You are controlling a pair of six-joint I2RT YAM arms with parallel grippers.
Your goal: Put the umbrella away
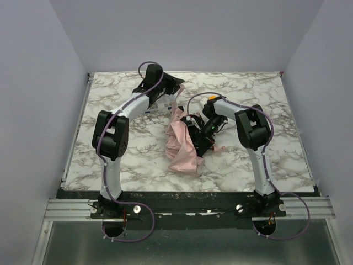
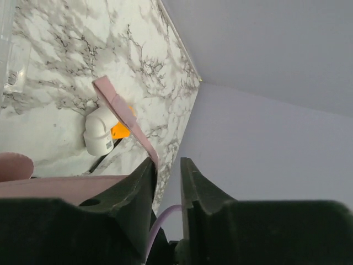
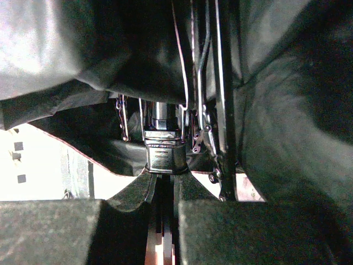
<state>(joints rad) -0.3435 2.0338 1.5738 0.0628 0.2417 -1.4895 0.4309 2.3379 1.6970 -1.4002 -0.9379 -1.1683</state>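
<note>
Next, my right gripper stays in place and opens its fingers, releasing the umbrella's thin black stem below the metal collar, since the umbrella (image 1: 182,144) lies on the tabletop.
The umbrella (image 1: 182,144) lies half collapsed in the middle of the table, its pale pink fabric bunched up. My right gripper (image 1: 197,139) reaches into it. In the right wrist view it (image 3: 164,185) is shut on the thin black shaft just below a metal collar (image 3: 164,154), with dark canopy and ribs all around. My left gripper (image 1: 172,91) is at the back of the table. In the left wrist view its jaws (image 2: 169,168) stand a narrow gap apart. A pink strap (image 2: 124,113) runs against the left finger's tip (image 2: 144,175), and pink fabric (image 2: 60,185) lies beside it.
A small orange-and-white part (image 2: 103,132) sits near the wrist of the right arm. Grey walls close in the back and both sides. A metal rail (image 1: 187,207) runs along the near edge.
</note>
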